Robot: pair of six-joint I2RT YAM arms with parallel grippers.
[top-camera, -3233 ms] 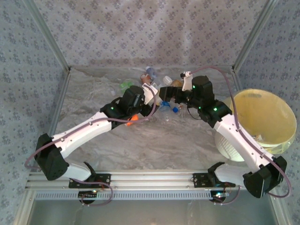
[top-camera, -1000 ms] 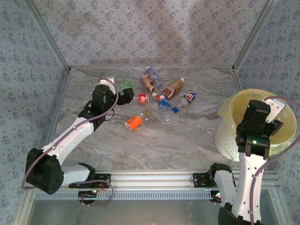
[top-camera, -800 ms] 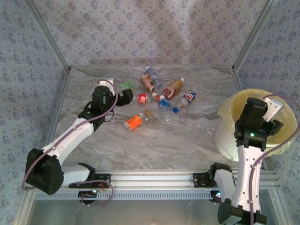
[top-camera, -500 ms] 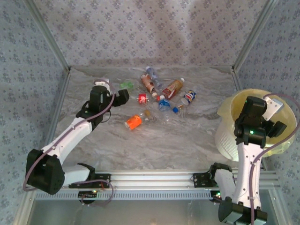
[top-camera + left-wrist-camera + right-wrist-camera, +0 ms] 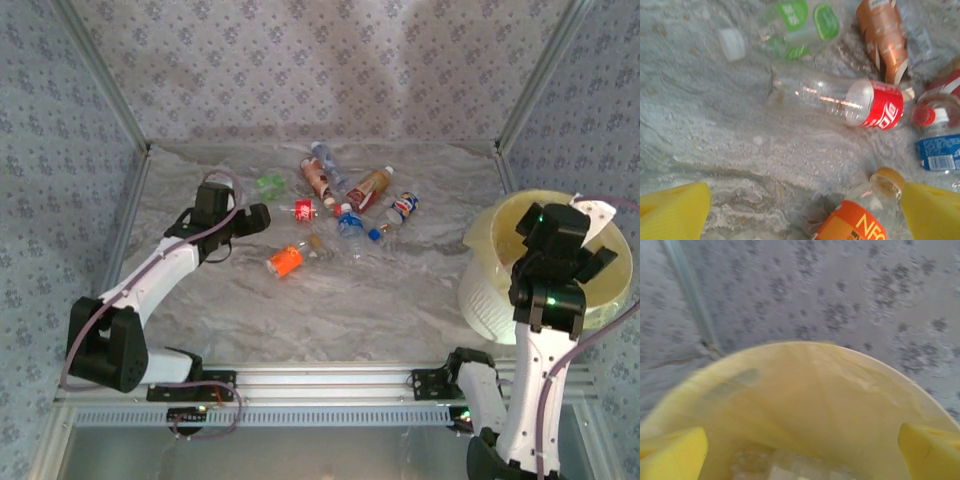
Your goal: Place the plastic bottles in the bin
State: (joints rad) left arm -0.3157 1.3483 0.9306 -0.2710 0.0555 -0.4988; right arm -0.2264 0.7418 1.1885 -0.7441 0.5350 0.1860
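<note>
I need to lower my left gripper and draw it back over the orange label [image 5: 285, 261] [image 5: 852, 222], turning it on the way down, because that bottle lies slanted across the gripper's open fingers.
Several plastic bottles lie in a loose cluster at the back middle of the table. Among them are a green-labelled crushed one [image 5: 270, 183], a red-labelled one [image 5: 304, 209] and an orange-labelled one [image 5: 285, 261]. My left gripper [image 5: 253, 215] hovers open just left of the cluster. In the left wrist view the orange-labelled bottle [image 5: 855, 222] lies close to the right finger [image 5: 932, 210], and the red-labelled bottle [image 5: 840, 100] lies farther ahead. My right gripper [image 5: 585, 250] is open above the bin [image 5: 482, 300]. Nothing sits between its fingers [image 5: 670, 455]. Clear plastic [image 5: 790, 465] lies in the bin's bottom.
A brown-labelled bottle [image 5: 885, 37] and a blue-labelled one [image 5: 940, 150] lie near the red one. Metal frame posts [image 5: 130, 200] and patterned cloth walls enclose the table. The bin stands at the right edge, with bare marbled table [image 5: 350, 310] in front of the cluster.
The right gripper's jaws have opened wide over the bin. The left arm has shifted only a little, its open gripper dropping toward the orange-labelled bottle.
</note>
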